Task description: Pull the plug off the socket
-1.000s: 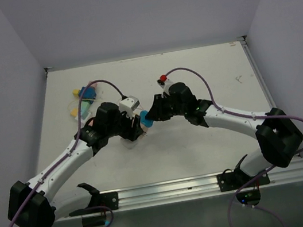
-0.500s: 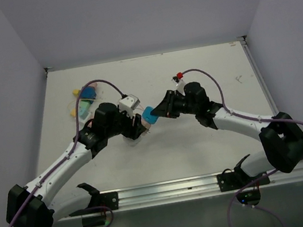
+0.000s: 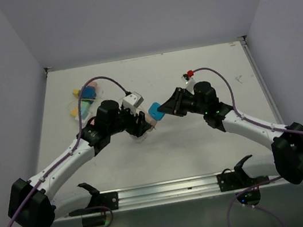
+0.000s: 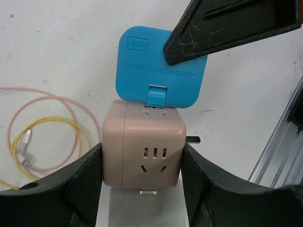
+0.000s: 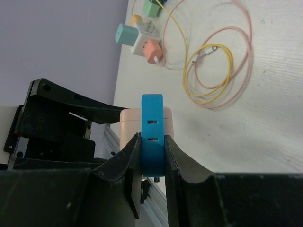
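My right gripper pulls outward next, away from the held socket [image 3: 151,124], then comes down to release the blue plug on the clear tabletop below and outward of it.
The socket [image 4: 142,146] is a beige cube, and my left gripper [image 4: 142,161] is shut on its two sides. The plug [image 4: 156,71] is a flat blue square; its folding tab rests against the cube's top face. My right gripper [image 5: 152,151] is shut on the blue plug [image 5: 152,137], with the beige socket [image 5: 130,120] just behind it. From above, the plug [image 3: 155,112] and socket [image 3: 151,124] meet mid-table between my left gripper [image 3: 143,125] and right gripper [image 3: 164,110]. I cannot tell whether the pins still sit inside the cube.
A white flat adapter [image 4: 142,208] hangs under the cube, and a metal pin [image 4: 191,139] sticks out of its right side. Small coloured adapters [image 3: 85,95] and looped pink and yellow cables [image 5: 213,71] lie at the back left. An aluminium rail [image 3: 170,189] runs along the near edge.
Both grippers have shifted to the right together, carrying the blue plug and the beige socket. The right arm has drawn back towards its own side.
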Motion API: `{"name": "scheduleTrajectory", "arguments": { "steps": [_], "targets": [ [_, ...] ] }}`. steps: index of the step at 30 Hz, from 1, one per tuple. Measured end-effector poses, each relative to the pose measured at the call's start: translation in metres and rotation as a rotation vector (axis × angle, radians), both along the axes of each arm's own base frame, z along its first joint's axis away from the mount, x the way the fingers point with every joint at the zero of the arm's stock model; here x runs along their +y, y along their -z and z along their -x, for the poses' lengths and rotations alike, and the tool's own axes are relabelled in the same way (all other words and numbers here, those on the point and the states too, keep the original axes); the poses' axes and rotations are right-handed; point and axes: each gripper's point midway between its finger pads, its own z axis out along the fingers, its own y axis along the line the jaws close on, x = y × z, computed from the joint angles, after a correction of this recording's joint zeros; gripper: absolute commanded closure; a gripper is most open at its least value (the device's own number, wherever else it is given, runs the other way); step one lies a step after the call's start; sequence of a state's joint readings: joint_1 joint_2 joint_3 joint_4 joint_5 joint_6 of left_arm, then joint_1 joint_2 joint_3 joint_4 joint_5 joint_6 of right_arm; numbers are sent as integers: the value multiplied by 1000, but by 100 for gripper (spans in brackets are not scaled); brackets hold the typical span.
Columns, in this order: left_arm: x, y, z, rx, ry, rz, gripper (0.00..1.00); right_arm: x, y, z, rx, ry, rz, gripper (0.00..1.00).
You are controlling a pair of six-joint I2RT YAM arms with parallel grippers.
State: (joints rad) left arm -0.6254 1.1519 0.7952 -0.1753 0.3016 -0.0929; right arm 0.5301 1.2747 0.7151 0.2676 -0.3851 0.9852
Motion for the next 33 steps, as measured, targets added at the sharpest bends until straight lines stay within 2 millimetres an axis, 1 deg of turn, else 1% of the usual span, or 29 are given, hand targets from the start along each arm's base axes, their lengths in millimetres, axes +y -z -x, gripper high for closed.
{"name": "scheduleTrajectory", "arguments": {
  "steps": [7, 8, 9, 10, 11, 13, 15, 17, 20, 26, 28, 29, 31, 33],
  "targets": [
    [-19, 21, -1, 64, 47, -32, 100, -22, 16, -3, 8, 38, 112, 100],
    [-15, 27, 0, 80, 37, -56, 100, -30, 16, -8, -2, 62, 126, 100],
    [-8, 35, 1, 104, 13, -91, 100, -38, 13, -14, -13, 90, 132, 100],
    [-1, 44, 3, 128, -6, -122, 100, -52, 8, -23, -33, 140, 139, 100],
    [6, 51, 4, 147, -25, -150, 100, -62, 4, -29, -47, 173, 144, 100],
    [14, 62, 7, 180, -44, -193, 100, -83, -7, -42, -81, 241, 147, 100],
    [18, 70, 10, 204, -50, -223, 100, -97, -13, -48, -101, 281, 151, 100],
    [20, 74, 13, 216, -52, -240, 100, -105, -16, -51, -107, 302, 154, 100],
    [22, 75, 13, 219, -58, -250, 100, -118, -14, -56, -99, 334, 164, 100],
    [27, 70, 8, 187, -93, -259, 100, -143, -11, -70, -100, 402, 173, 100],
    [28, 67, 6, 176, -101, -257, 100, -145, -6, -77, -97, 411, 176, 100],
    [29, 66, 6, 170, -105, -256, 100, -146, 0, -82, -90, 412, 179, 100],
    [30, 64, 5, 162, -112, -256, 100, -143, 19, -93, -56, 405, 188, 100],
    [30, 63, 4, 159, -115, -257, 100, -139, 43, -102, -5, 388, 190, 100]
  ]
}}
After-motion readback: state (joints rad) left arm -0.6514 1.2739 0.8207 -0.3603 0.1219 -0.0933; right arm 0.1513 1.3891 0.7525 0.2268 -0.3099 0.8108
